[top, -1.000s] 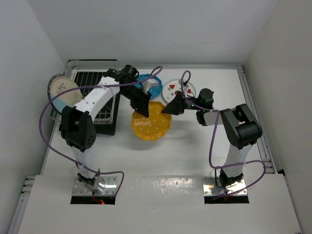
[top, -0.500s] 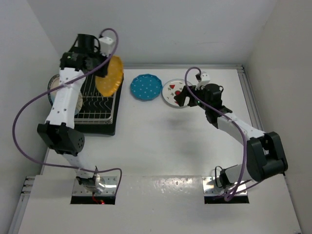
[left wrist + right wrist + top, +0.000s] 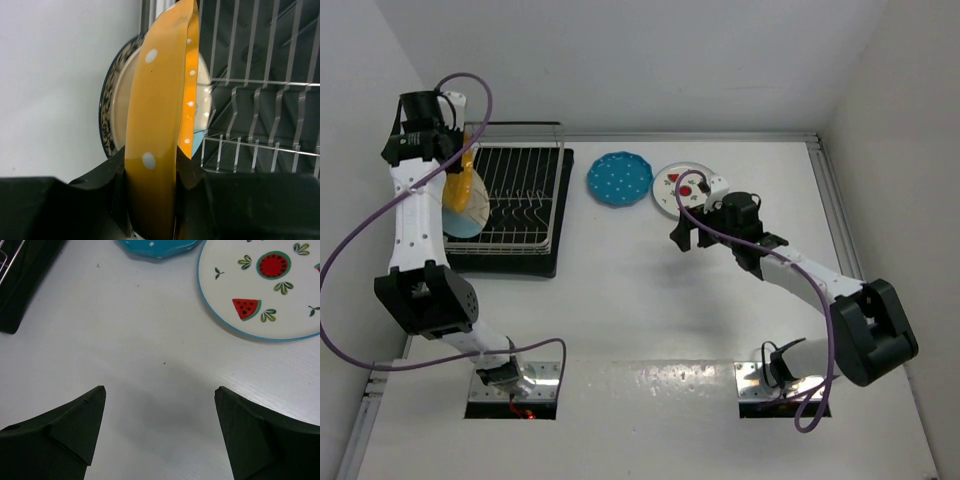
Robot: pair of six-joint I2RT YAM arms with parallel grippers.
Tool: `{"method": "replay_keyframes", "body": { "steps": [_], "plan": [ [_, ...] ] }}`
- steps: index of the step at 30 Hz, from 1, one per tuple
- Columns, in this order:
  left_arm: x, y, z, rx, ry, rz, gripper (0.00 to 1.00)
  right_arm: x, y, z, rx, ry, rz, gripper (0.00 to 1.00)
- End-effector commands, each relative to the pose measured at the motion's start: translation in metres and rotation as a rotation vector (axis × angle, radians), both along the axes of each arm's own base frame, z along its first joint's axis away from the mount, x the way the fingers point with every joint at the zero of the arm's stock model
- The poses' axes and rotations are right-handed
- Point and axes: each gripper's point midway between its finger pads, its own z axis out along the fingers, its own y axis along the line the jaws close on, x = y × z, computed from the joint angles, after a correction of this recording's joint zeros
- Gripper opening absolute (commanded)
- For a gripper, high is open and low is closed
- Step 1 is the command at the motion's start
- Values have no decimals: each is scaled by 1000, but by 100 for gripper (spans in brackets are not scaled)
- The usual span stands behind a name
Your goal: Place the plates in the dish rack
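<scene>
The robot's left gripper will next lower the yellow plate [image 3: 160, 100], which is already on edge, among the free pegs of the dish rack, beside the standing blue-floral-rimmed cream plate below it, and then let go of the yellow plate's rim.
My left gripper [image 3: 152, 180] is shut on the rim of the yellow white-dotted plate [image 3: 160, 100], which it holds on edge over the left end of the dish rack [image 3: 520, 195]. Right behind it stand the blue-floral-rimmed cream plate [image 3: 114, 117] and a light-blue and cream plate [image 3: 468, 212]. Whether the yellow plate touches the prongs is hidden. The blue white-dotted plate [image 3: 620, 180] and the white plate with red fruit shapes [image 3: 270, 285] lie flat on the table. My right gripper [image 3: 160, 388] hangs open over bare table just short of them, holding nothing.
The rack's silver wires [image 3: 250, 100] sit over a black drip tray [image 3: 20, 285] at the table's back left. White walls close in at the back and both sides. The left arm's purple cable [image 3: 360, 240] loops out wide on the left.
The right gripper has let go of the yellow plate and now stands open near the fruit plate. The left arm has carried the yellow plate from the table's middle to the rack's left end.
</scene>
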Motion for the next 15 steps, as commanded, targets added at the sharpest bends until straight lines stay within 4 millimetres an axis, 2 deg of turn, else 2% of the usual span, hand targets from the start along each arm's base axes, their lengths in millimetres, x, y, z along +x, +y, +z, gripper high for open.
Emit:
{"method": "replay_keyframes", "body": {
  "steps": [1, 4, 5, 9, 11, 14, 15],
  "plan": [
    [15, 23, 47, 55, -209, 10, 0, 5, 15, 24, 0, -63, 72, 89],
    [17, 30, 33, 30, -206, 14, 0, 7, 22, 29, -15, -63, 90, 89],
    [15, 34, 21, 18, -186, 20, 0, 7, 23, 29, -19, -64, 93, 89],
    [21, 31, -5, -74, -164, -17, 0, 7, 26, 29, -24, -70, 89, 89],
    [27, 24, -9, -109, -171, -51, 0, 6, 27, 30, -26, -74, 93, 89],
    [29, 26, -9, -133, -180, -40, 0, 6, 25, 28, -34, -69, 93, 89],
    [31, 25, 1, -128, -204, -49, 0, 5, 24, 26, -41, -65, 95, 89]
  ]
}}
